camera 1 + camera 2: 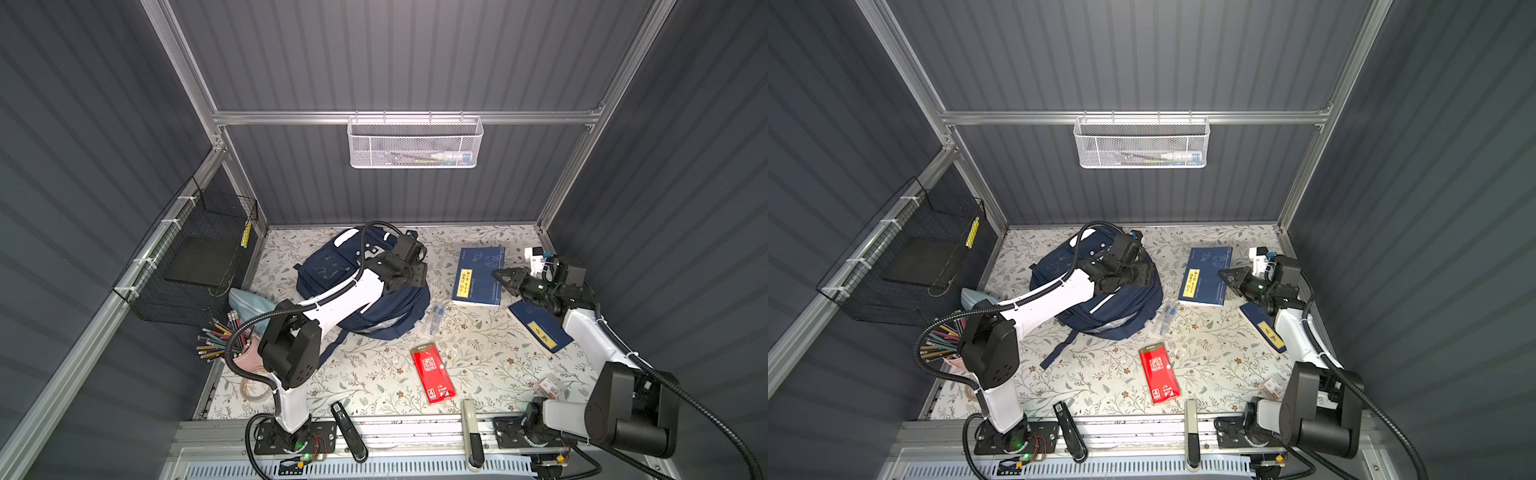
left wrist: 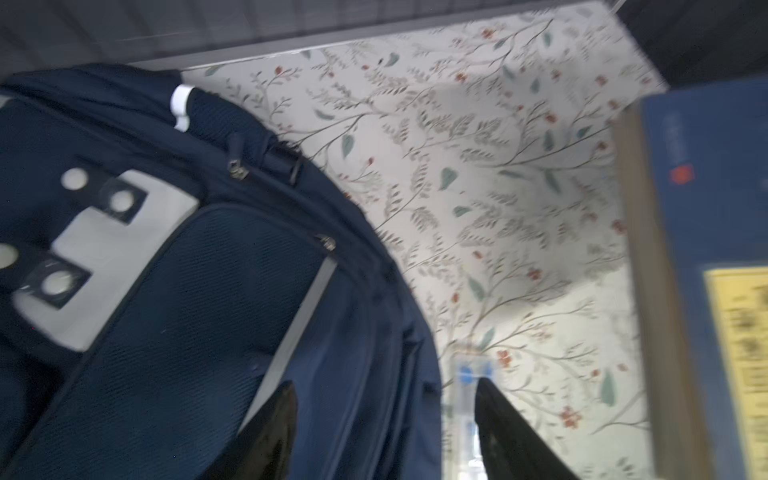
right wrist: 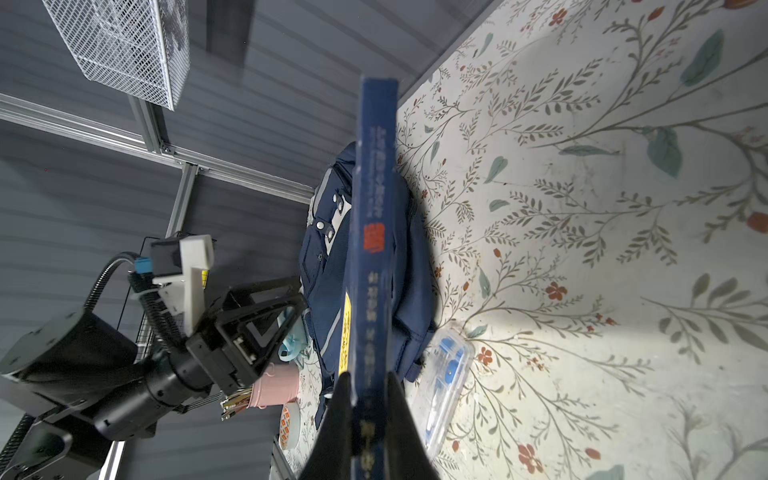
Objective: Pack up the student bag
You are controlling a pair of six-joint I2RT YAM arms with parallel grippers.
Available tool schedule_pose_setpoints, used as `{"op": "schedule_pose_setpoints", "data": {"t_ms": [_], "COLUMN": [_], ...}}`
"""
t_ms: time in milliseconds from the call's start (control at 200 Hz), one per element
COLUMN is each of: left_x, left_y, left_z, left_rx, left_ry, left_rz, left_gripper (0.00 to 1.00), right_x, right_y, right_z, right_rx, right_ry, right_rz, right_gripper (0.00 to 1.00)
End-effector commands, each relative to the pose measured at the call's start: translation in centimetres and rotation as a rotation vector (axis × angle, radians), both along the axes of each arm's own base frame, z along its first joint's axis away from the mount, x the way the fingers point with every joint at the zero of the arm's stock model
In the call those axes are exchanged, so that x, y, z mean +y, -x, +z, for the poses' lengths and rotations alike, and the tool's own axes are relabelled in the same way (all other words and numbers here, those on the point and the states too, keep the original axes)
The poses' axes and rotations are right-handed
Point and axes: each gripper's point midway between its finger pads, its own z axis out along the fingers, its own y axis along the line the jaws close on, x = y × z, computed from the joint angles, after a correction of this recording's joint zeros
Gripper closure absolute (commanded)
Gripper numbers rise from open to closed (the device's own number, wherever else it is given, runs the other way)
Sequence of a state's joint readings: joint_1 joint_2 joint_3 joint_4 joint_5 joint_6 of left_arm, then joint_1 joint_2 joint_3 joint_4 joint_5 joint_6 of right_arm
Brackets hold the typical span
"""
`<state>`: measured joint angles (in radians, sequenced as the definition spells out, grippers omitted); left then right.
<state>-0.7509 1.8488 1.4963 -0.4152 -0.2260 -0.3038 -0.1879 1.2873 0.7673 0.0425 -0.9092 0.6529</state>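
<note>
The right gripper will next move across to the bag's side by the pen case (image 1: pixel 415 304) (image 3: pixel 411 300) and release the blue book there, because the bag is ahead of this gripper's fingers.
The student bag (image 1: pixel 332 270) (image 1: pixel 1054 270), navy with white patches, lies on the floral table at the back left. My left gripper (image 1: pixel 415 276) (image 1: pixel 1140 276) hovers over its right side. In the left wrist view this gripper (image 2: pixel 385 382) is open, its black fingers (image 2: pixel 278 419) spread above the bag's blue fabric (image 2: pixel 187 311), nothing between them. My right gripper (image 1: pixel 500 274) (image 1: pixel 1225 274) is shut on the right edge of a blue book (image 1: pixel 478 276) (image 1: pixel 1204 276) with a yellow label. The right wrist view shows the book (image 3: pixel 374 208) edge-on between the gripper's (image 3: pixel 365 380) fingers, the bag (image 3: pixel 324 257) behind it.
A clear pen case (image 1: pixel 434 320) lies beside the bag, a red packet (image 1: pixel 432 374) nearer the front. A second blue book (image 1: pixel 540 328) sits under my right arm. A pink cup of pencils (image 1: pixel 245 353), a light-blue pouch (image 1: pixel 245 301) and a black wire basket (image 1: pixel 199 266) stand at left.
</note>
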Motion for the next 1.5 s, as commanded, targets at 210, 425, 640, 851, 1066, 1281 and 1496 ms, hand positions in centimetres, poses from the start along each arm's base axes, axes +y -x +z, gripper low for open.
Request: {"op": "schedule_pose_setpoints", "data": {"t_ms": [210, 425, 640, 851, 1066, 1281, 1496], "left_x": [3.8, 3.4, 4.5, 7.2, 7.6, 7.3, 6.8], "left_y": [1.5, 0.1, -2.0, -3.4, -4.2, -4.2, -4.3], "left_z": [-8.4, -4.3, 6.4, 11.3, 14.0, 14.4, 15.1], "left_rx": [0.114, 0.04, -0.024, -0.064, -0.067, -0.066, -0.064], "left_ry": [-0.313, -0.289, -0.002, 0.105, 0.209, 0.227, 0.257], "left_rz": [-0.026, -0.004, 0.0, 0.016, 0.0, -0.005, -0.012], "left_gripper": [0.15, 1.0, 1.0, 1.0, 1.0, 1.0, 1.0], "right_x": [3.6, 7.4, 12.4, 17.6, 21.9, 26.2, 29.7], "right_y": [1.2, 1.6, 1.0, -0.6, -3.9, -7.3, -12.1], "right_z": [-1.4, -2.2, -0.8, -1.0, -1.5, -0.1, -6.5], "right_rx": [0.025, 0.033, -0.02, -0.072, -0.076, -0.149, -0.029], "right_ry": [0.053, 0.021, -0.128, -0.14, -0.249, -0.25, -0.184], "right_rz": [0.092, 0.155, 0.196, 0.171, 0.215, 0.253, 0.111], "right_gripper": [1.0, 1.0, 1.0, 1.0, 1.0, 1.0, 1.0]}}
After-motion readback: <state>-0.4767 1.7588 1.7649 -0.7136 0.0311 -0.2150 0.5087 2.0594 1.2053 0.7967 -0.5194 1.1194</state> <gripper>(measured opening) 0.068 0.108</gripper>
